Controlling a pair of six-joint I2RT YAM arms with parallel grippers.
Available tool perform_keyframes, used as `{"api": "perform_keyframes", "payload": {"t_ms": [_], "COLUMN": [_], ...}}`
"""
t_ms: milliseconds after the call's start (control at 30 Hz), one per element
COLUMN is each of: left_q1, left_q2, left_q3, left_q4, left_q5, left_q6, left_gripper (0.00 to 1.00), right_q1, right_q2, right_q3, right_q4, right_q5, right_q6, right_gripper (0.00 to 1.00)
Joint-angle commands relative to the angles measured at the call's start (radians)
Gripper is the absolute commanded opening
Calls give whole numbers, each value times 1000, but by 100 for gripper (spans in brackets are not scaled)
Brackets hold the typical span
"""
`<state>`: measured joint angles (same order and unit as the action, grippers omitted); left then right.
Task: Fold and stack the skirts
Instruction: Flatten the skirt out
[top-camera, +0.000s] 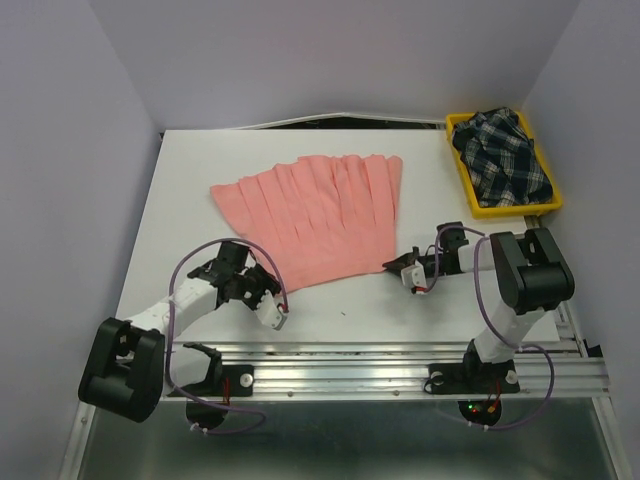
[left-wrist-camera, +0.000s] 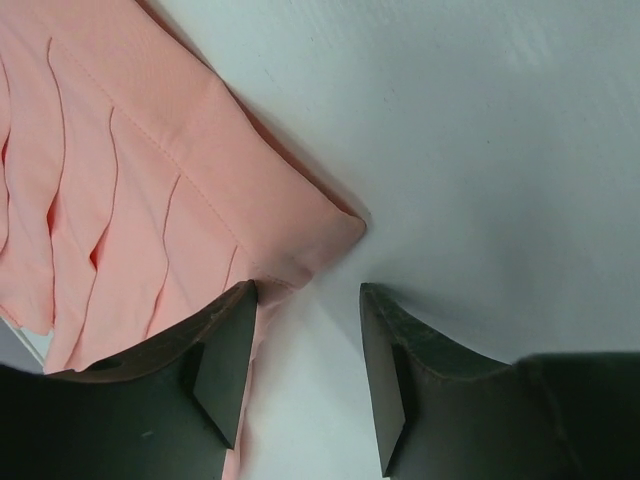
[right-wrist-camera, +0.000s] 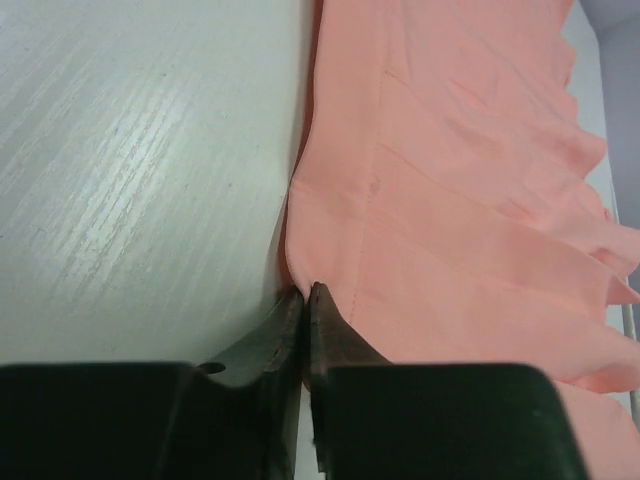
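I will next carry the waistband corner with my right gripper up and outward and release it high above the table, as the skirt's waistband faces the arms.
The salmon-pink pleated skirt (top-camera: 320, 215) lies spread flat on the white table, its narrow waistband toward the arms. My left gripper (top-camera: 275, 300) is open at the skirt's near left corner. In the left wrist view (left-wrist-camera: 308, 292) the waistband corner (left-wrist-camera: 320, 235) lies just ahead of the jaws, and one finger rests over the cloth. My right gripper (top-camera: 403, 270) is at the near right corner. In the right wrist view (right-wrist-camera: 305, 290) its jaws are shut with the tips pinching the skirt's edge (right-wrist-camera: 450, 200). The dark plaid skirt (top-camera: 505, 155) lies crumpled in the tray.
A yellow plastic tray (top-camera: 515, 210) stands at the back right corner of the table (top-camera: 330, 310). Grey walls close in the table on the left, back and right. A metal rail (top-camera: 400, 360) with the arm bases runs along the near edge.
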<state>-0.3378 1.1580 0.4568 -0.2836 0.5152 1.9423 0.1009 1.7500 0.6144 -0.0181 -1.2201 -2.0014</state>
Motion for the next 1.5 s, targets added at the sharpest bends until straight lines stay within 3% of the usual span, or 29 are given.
{"api": "perform_keyframes", "payload": {"t_ms": [0,100,167,333,400,433,500,600,733,800,967,1200,1333,1467], "left_q1": [-4,-13,-21,-24,-10,-4,9,14,28,34,42,42,42,42], "left_q2": [29,74,86,88,89,86,69,36,-4,-39,-199,-503,-554,-494], "left_q3": [-18,-6,11,127,190,245,292,379,462,514,571,629,642,597], "left_q4": [32,78,115,115,52,38,23,46,130,145,196,144,109,158], "left_q5": [29,35,55,95,127,143,184,223,247,252,269,284,332,298], "left_q6": [118,104,57,-173,-265,-355,-463,-678,-1033,-1133,-1373,-1604,-1689,-1798], "left_gripper": [48,43,32,9,4,0,0,0,0,0,0,0,0,0], "right_q1": [14,14,14,14,14,14,14,14,14,14,14,14,14,14], "right_q2": [28,23,10,-66,-138,-164,-226,-292,-380,-417,-622,-909,-939,-842], "right_q3": [15,21,31,51,53,48,76,186,310,381,479,606,676,641], "right_q4": [-68,-71,-71,-59,82,160,322,325,293,276,225,-87,-198,-203], "right_q5": [47,48,51,62,94,114,187,289,372,425,527,611,634,665], "right_q6": [-574,-557,-530,-265,-45,207,512,831,1136,1273,1423,1466,1492,1492], "right_gripper": [1,1,1,1,1,1,1,1,1,1,1,1,1,1]}}
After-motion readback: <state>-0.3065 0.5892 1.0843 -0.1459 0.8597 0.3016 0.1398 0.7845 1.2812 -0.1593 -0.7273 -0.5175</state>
